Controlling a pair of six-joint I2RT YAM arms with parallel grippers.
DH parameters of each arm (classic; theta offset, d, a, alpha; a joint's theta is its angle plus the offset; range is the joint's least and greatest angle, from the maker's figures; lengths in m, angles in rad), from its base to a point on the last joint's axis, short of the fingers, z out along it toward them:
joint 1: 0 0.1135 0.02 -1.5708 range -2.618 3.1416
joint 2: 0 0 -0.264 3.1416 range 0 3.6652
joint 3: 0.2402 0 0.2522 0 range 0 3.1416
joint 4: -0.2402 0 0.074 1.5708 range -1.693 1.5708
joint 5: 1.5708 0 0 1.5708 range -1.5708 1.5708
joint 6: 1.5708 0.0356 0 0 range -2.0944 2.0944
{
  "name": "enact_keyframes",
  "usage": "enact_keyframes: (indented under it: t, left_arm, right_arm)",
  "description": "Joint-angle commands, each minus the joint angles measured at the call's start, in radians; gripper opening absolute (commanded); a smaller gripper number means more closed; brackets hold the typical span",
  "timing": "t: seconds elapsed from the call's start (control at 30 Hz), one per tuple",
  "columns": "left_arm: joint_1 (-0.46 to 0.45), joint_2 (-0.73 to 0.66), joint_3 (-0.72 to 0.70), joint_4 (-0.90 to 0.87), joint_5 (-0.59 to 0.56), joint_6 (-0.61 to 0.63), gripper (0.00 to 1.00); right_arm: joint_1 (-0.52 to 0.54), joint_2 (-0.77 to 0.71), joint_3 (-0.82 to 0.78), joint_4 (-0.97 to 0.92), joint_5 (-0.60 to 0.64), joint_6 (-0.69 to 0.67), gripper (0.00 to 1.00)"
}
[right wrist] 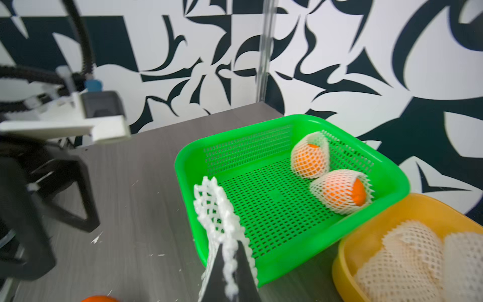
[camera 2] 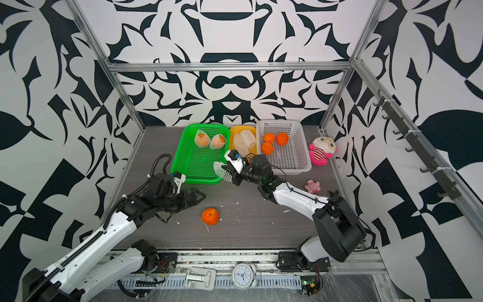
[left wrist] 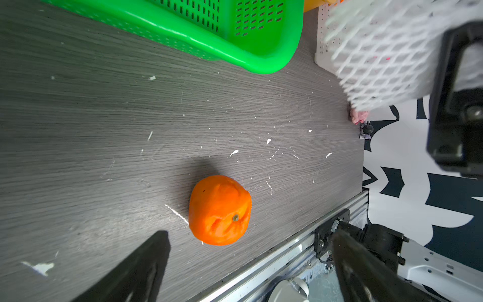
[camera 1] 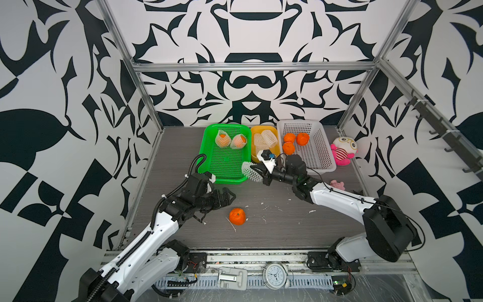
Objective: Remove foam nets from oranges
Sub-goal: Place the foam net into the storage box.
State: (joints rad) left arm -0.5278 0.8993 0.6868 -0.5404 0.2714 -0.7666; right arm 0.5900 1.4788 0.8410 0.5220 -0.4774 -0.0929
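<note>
My right gripper swings outward over the yellow tub [camera 1: 257, 128] [right wrist: 405, 261] next and releases the empty net there, since that tub of nets lies outward of the gripper.
A bare orange [camera 1: 237, 216] [left wrist: 219, 210] lies on the table in front of my left gripper [camera 1: 219, 206] [left wrist: 251, 248], which stands open and apart from it. My right gripper [camera 1: 257, 171] [right wrist: 230, 251] is shut on an empty white foam net [camera 1: 249, 171] [right wrist: 217, 209], held in the air by the green basket's [camera 1: 224, 181] near right corner. Two oranges in foam nets [camera 1: 222, 140] [camera 1: 238, 141] lie at the back of that basket. Empty nets [camera 1: 265, 140] fill the yellow tub [camera 1: 257, 128]. Three bare oranges [camera 1: 288, 137] sit in the white basket [camera 1: 324, 170].
A plush doll [camera 1: 343, 150] leans at the right wall and a small pink toy [camera 1: 337, 184] lies near my right arm. White foam scraps dot the table. An alarm clock [camera 1: 275, 274] stands past the front rail.
</note>
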Motion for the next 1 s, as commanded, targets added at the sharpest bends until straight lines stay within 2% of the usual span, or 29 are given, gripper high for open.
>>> enact_keyframes:
  t: [0.0, 0.27, 0.6, 0.9, 0.97]
  left_arm:
    - [0.013, 0.032, 0.040, 0.033, 0.029, 0.028, 0.99]
    - [0.044, 0.097, 0.066, 0.063, 0.059, 0.062, 0.99]
    - [0.089, 0.154, 0.095, 0.068, 0.087, 0.085, 0.99]
    - [0.112, 0.186, 0.106, 0.071, 0.101, 0.093, 1.00]
    - [0.116, 0.189, 0.105, 0.074, 0.104, 0.092, 0.99]
  right_arm:
    - [-0.064, 0.036, 0.099, -0.042, -0.019, 0.074, 0.00]
    - [-0.193, 0.225, 0.352, -0.232, 0.081, 0.005, 0.00]
    - [-0.248, 0.501, 0.636, -0.345, -0.018, -0.083, 0.00]
    - [-0.251, 0.608, 0.727, -0.381, -0.060, -0.066, 0.00]
    - [-0.251, 0.623, 0.737, -0.401, -0.040, -0.083, 0.08]
